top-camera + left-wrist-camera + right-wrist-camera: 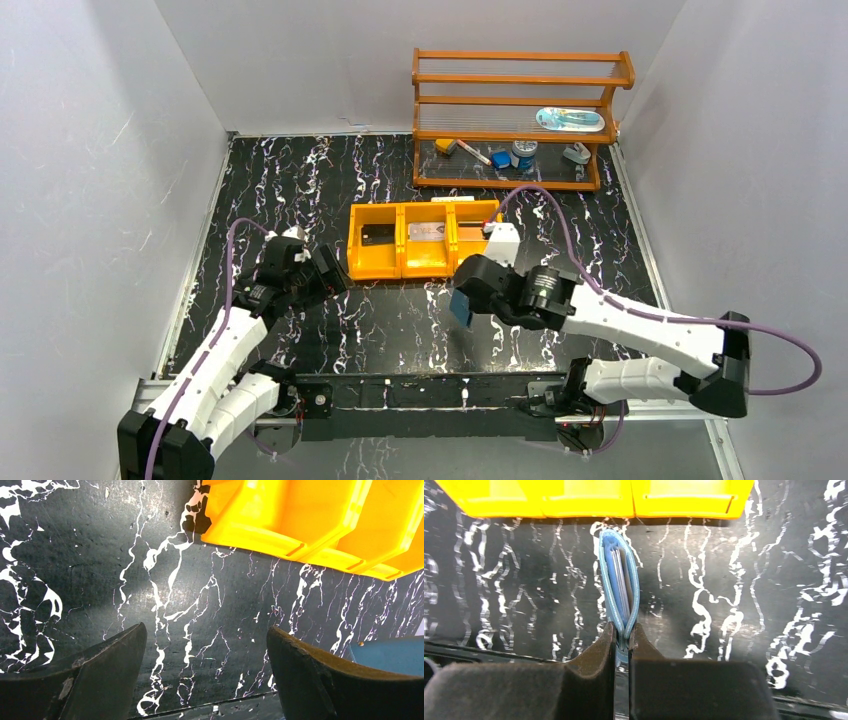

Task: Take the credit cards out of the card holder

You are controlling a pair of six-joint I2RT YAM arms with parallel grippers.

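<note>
The bare tabletop in front of the orange tray is clear, so my right gripper will go down onto it next and let go of the blue card holder's upper edge.
My right gripper (623,632) is shut on the upper edge of the blue card holder (619,587) and holds it edge-on above the table. The two leaves gape slightly, and thin pale edges of credit cards (620,577) show between them. From above, the card holder (461,307) hangs in front of the orange tray. A dark card (378,238) lies in the tray's left compartment and a silvery one (426,232) in the middle compartment. My left gripper (207,650) is open and empty over bare table, left of the tray, with a corner of the card holder (390,655) to its right.
The orange three-compartment tray (400,265) stands mid-table, just beyond both grippers. A wooden shelf rack (520,100) with small items is at the back right. White walls close in both sides, and a black rail (420,395) runs along the near edge.
</note>
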